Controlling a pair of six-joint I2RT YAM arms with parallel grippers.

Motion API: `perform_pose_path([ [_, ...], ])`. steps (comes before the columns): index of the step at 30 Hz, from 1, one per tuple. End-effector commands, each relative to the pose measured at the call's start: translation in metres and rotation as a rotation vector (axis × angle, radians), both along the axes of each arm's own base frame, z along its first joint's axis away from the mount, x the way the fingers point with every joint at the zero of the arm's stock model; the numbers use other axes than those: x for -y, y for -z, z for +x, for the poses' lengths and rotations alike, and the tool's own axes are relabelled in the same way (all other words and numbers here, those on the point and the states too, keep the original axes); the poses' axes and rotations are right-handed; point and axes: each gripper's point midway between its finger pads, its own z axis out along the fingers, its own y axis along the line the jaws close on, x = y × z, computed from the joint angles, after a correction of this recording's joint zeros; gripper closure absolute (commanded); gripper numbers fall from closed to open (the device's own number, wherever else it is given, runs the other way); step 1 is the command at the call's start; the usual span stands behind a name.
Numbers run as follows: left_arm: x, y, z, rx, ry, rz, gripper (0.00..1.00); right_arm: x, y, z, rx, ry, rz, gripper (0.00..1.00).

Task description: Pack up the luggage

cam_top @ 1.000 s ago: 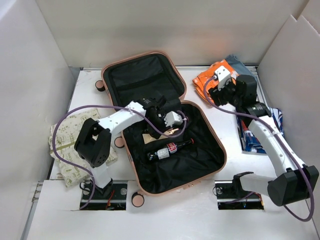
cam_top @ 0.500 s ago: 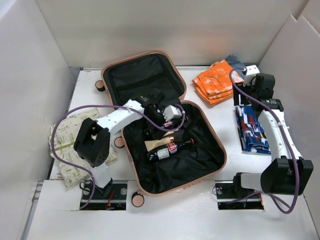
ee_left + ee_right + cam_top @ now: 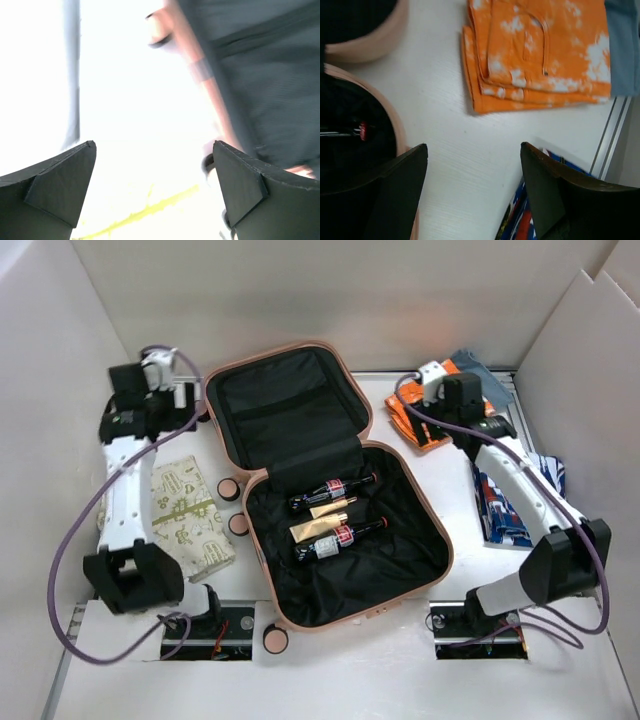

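My open left gripper will move back and down onto the cream patterned package, onto its edge farthest from the luggage, as the package is still outside the luggage.
The pale pink luggage (image 3: pixel 400 565) lies open mid-table, lid to the back; its pink edge shows blurred in the left wrist view (image 3: pixel 212 95) and at the left of the right wrist view (image 3: pixel 375 42). Two dark bottles (image 3: pixel 330 490) (image 3: pixel 338 538) and two tan packets (image 3: pixel 318 525) rest on its black lining. My left gripper (image 3: pixel 186 396) (image 3: pixel 152 145) hangs open and empty at the far back left, outside the case. My right gripper (image 3: pixel 447 412) (image 3: pixel 474 145) is open and empty above bare table, just short of folded orange cloth (image 3: pixel 540 50) (image 3: pixel 405 410).
A cream patterned cloth item with a zip (image 3: pixel 185 510) lies left of the case, under my left arm. A grey-blue cloth (image 3: pixel 482 370) (image 3: pixel 622 45) sits behind the orange one. A folded blue patterned cloth (image 3: pixel 505 505) (image 3: pixel 520 220) lies at the right. White walls enclose the table.
My left gripper opened, left a second bottle in the luggage and swung out to the far back left. My right arm swung right, then back toward the orange cloth.
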Motion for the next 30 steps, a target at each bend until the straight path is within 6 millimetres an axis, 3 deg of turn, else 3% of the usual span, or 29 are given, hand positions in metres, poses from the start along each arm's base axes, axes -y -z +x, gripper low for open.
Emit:
perform_pose_path([
  [1, -0.031, 0.025, -0.043, -0.079, -0.155, -0.104, 0.00, -0.035, -0.041, 0.017, 0.107, -0.096, -0.052, 0.21],
  [2, -0.042, 0.031, -0.051, -0.088, -0.210, -0.131, 0.00, -0.059, -0.047, 0.020, 0.120, -0.166, -0.087, 0.21],
  [3, -0.058, 0.033, -0.062, -0.082, -0.271, -0.168, 0.00, -0.070, -0.047, 0.021, 0.118, -0.191, -0.102, 0.21],
  [5, -0.070, 0.052, -0.077, -0.117, -0.313, -0.201, 0.00, -0.099, -0.049, 0.021, 0.123, -0.261, -0.124, 0.21],
  [7, -0.089, 0.052, -0.095, -0.115, -0.350, -0.169, 0.03, -0.121, -0.046, 0.025, 0.110, -0.311, -0.144, 0.21],
  [9, -0.097, 0.067, -0.113, -0.164, -0.387, -0.103, 0.07, -0.146, -0.040, 0.023, 0.092, -0.382, -0.177, 0.21],
  [12, -0.113, 0.094, -0.156, -0.318, -0.497, -0.027, 0.07, -0.172, -0.032, 0.016, 0.068, -0.437, -0.186, 0.21],
  [13, -0.115, 0.105, -0.173, -0.379, -0.532, -0.036, 0.04, -0.178, -0.023, 0.016, 0.053, -0.456, -0.201, 0.21],
  [17, -0.163, 0.157, -0.254, -0.562, -0.736, -0.142, 0.03, -0.203, -0.012, 0.011, 0.041, -0.534, -0.217, 0.21],
  [19, -0.171, 0.173, -0.280, -0.620, -0.762, -0.174, 0.01, -0.210, -0.013, 0.010, 0.044, -0.551, -0.209, 0.21],
  [21, -0.178, 0.181, -0.294, -0.645, -0.774, -0.163, 0.01, -0.215, -0.010, 0.013, 0.041, -0.560, -0.203, 0.21],
  [22, -0.170, 0.191, -0.301, -0.680, -0.773, -0.176, 0.01, -0.217, -0.010, 0.012, 0.040, -0.567, -0.198, 0.21],
  [25, -0.166, 0.202, -0.304, -0.678, -0.764, -0.165, 0.01, -0.217, -0.010, 0.012, 0.040, -0.567, -0.198, 0.21],
  [29, -0.156, 0.223, -0.295, -0.694, -0.718, -0.262, 0.00, -0.216, 0.001, 0.009, 0.015, -0.583, -0.210, 0.21],
  [30, -0.156, 0.225, -0.291, -0.690, -0.706, -0.281, 0.00, -0.215, -0.004, 0.008, 0.025, -0.582, -0.206, 0.21],
])
